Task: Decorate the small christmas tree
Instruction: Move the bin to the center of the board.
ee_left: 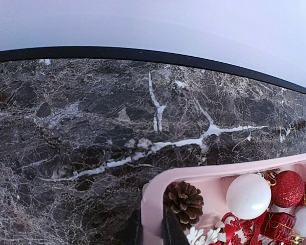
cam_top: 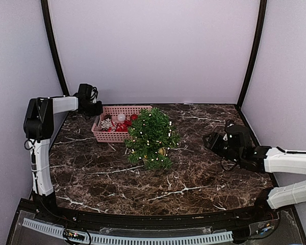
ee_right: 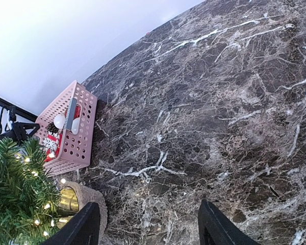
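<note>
The tree [cam_top: 151, 137] hides part of the basket, so my left gripper will next drag the basket's rim left in the top view and back, turning slightly.
The small christmas tree [cam_top: 151, 137] stands mid-table, green with small lit lights and a gold ball; its tan pot [ee_right: 89, 201] and branches [ee_right: 15, 194] show in the right wrist view. The pink basket [cam_top: 117, 124] behind it holds a pine cone [ee_left: 184, 201], a white ball [ee_left: 249, 196], a red ball [ee_left: 288, 188] and white snowflakes. My left gripper [ee_left: 152, 232] is shut on the basket's left wall [ee_left: 154, 204], one finger outside, one inside beside the pine cone. My right gripper [ee_right: 148, 227] is open and empty, right of the tree above the table.
The dark marble table [cam_top: 194, 168] is bounded by a black frame and purple walls. The basket also shows in the right wrist view [ee_right: 71, 130]. The left arm [cam_top: 41, 122] reaches along the left side; the right arm [cam_top: 275, 161] comes in from the right.
</note>
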Controlling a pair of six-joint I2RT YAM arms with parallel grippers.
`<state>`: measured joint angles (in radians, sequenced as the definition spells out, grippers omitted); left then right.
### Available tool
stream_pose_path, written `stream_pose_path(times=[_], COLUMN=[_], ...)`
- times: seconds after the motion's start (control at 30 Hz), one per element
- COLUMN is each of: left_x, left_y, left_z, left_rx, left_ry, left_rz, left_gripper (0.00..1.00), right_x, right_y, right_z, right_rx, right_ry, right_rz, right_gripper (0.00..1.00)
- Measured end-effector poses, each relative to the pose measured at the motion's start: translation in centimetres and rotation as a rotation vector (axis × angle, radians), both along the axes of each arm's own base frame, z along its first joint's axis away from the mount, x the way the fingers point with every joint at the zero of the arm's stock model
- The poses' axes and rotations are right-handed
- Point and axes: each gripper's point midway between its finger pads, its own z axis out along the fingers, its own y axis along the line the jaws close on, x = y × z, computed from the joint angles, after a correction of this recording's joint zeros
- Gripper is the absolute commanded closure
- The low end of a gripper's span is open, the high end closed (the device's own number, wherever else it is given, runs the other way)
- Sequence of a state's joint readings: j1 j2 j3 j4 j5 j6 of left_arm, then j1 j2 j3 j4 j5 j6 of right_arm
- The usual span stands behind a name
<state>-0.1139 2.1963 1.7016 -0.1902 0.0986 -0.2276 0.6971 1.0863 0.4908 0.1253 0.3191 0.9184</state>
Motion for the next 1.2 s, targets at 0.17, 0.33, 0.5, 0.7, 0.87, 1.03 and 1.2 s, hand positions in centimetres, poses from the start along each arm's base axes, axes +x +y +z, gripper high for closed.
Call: stream_pose_path(times=[0.17, 0.33, 0.5, 0.7, 0.87, 1.03, 1.2], left_x=[-0.3, -4.0, -9.5, -15.8, -20.9, -25.3, -26.7], left_y=[0.4, 2.8, 7.9, 11.2, 11.2, 10.6, 10.3], left_z=[0.0, 0.1, 0.8, 2.1, 1.9, -0.6, -1.1], left_rx=[0.012, -0.003, -0.027, -0.003, -0.035, -0.1, -0.149], left_ry=[-0.003, 0.023, 0.039, 0.013, 0.005, 0.043, 0.042], left_rz=[0.018, 0.089, 0.224, 0.364, 0.419, 0.464, 0.485], left_gripper=[1.0, 1.0, 1.0, 1.0, 0.98, 0.9, 0.61], right_x=[-0.3, -0.3, -0.2, -0.2, -0.1, 0.0, -0.1], right_y=[-0.3, -0.3, 0.0, 0.5, 1.1, 1.6, 1.9], right_z=[-0.1, -0.2, -0.6, -1.1, -0.5, -0.2, -0.3], right_rx=[0.003, -0.004, -0.025, -0.052, -0.039, -0.028, -0.022], right_ry=[-0.001, -0.003, -0.003, -0.001, -0.025, -0.037, -0.037], right_rz=[-0.002, 0.003, 0.02, 0.058, 0.087, 0.11, 0.126], right_gripper=[0.32, 0.32, 0.32, 0.32, 0.32, 0.32, 0.32])
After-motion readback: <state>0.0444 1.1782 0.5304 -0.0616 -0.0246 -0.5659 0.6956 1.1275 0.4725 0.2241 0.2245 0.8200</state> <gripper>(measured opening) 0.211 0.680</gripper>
